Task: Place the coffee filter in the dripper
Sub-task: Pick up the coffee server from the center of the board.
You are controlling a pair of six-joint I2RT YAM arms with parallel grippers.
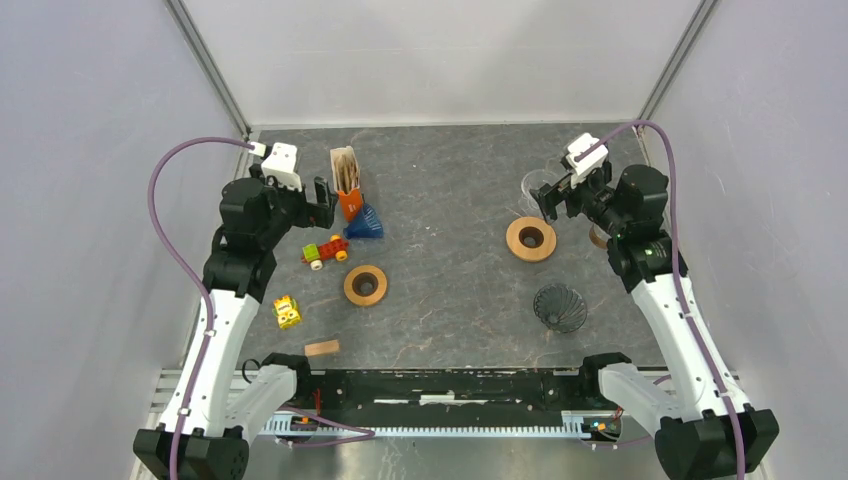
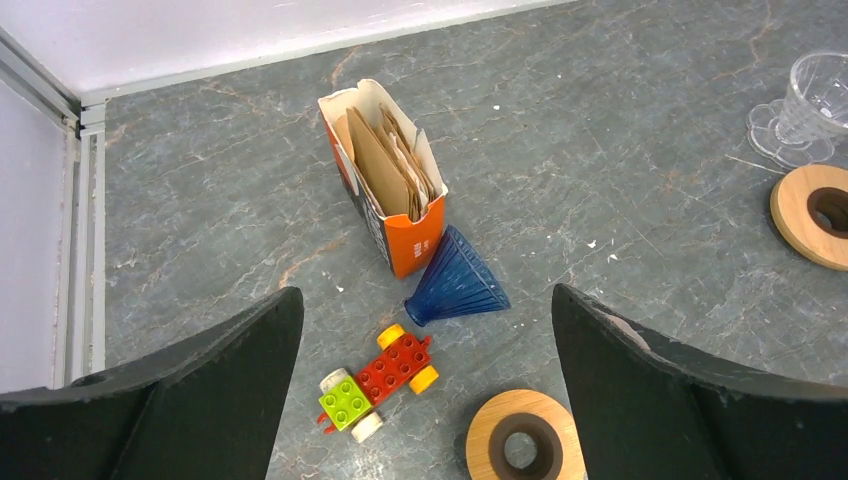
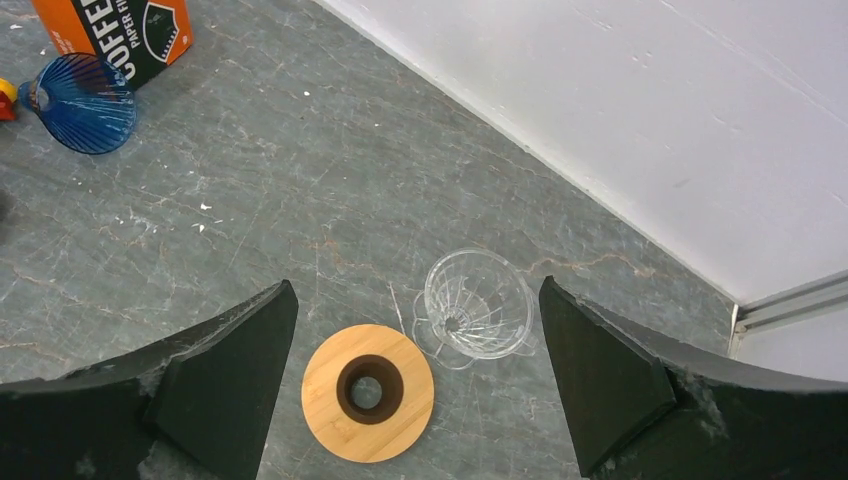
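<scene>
The glass dripper stands upright below with its opening open, so next I need to move my right gripper down to it, with my fingers astride the dripper's rim (image 1: 525, 195) (image 3: 428, 310) beside the wooden ring, and close.
An orange box of brown paper coffee filters (image 1: 346, 180) stands open at the back left, and shows in the left wrist view (image 2: 385, 180). A blue dripper (image 1: 365, 224) lies on its side beside the box (image 2: 458, 280). A clear glass dripper (image 1: 535, 188) stands upright at the back right (image 3: 477, 305). A dark dripper (image 1: 560, 307) sits at the front right. My left gripper (image 1: 325, 200) is open and empty above the blue dripper (image 2: 425, 300). My right gripper (image 1: 555, 200) is open and empty above the glass dripper (image 3: 417, 290).
Two wooden rings lie on the table, one (image 1: 531, 239) next to the glass dripper and one (image 1: 366, 286) left of centre. A red and green toy brick car (image 1: 326, 250), a yellow toy (image 1: 287, 312) and a wooden block (image 1: 322, 348) lie at the left.
</scene>
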